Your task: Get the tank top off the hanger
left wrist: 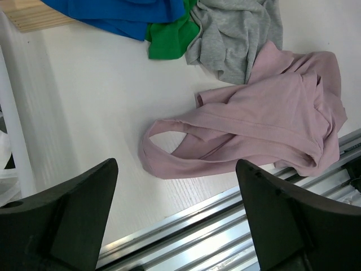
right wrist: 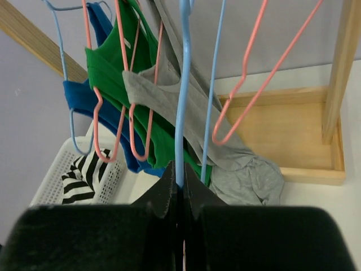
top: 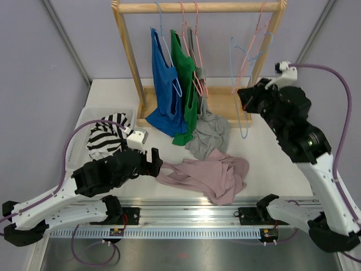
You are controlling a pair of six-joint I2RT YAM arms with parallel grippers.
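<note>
My right gripper will next move outward, hang the empty hanger over the rack's top bar (top: 249, 7) and let go of the hanger's wire, because the tank top is off the hanger.
A pink tank top (top: 211, 175) lies crumpled on the white table near the front edge, off any hanger; it also shows in the left wrist view (left wrist: 265, 124). My left gripper (top: 153, 161) is open and empty, its jaws wide apart just above the top's left strap loop (left wrist: 176, 166). My right gripper (top: 243, 97) is shut on the wire of an empty light blue hanger (top: 244, 121), held up by the right end of the rack; the right wrist view shows my fingers (right wrist: 181, 172) pinching that hanger (right wrist: 181, 84).
A wooden rack (top: 197, 7) at the back holds blue (top: 164, 84), green (top: 185, 79) and grey (top: 207, 132) tops and one bare pink hanger (top: 254, 45). A white basket (top: 84, 121) with a striped garment stands at the left. A metal rail (top: 192, 212) runs along the front.
</note>
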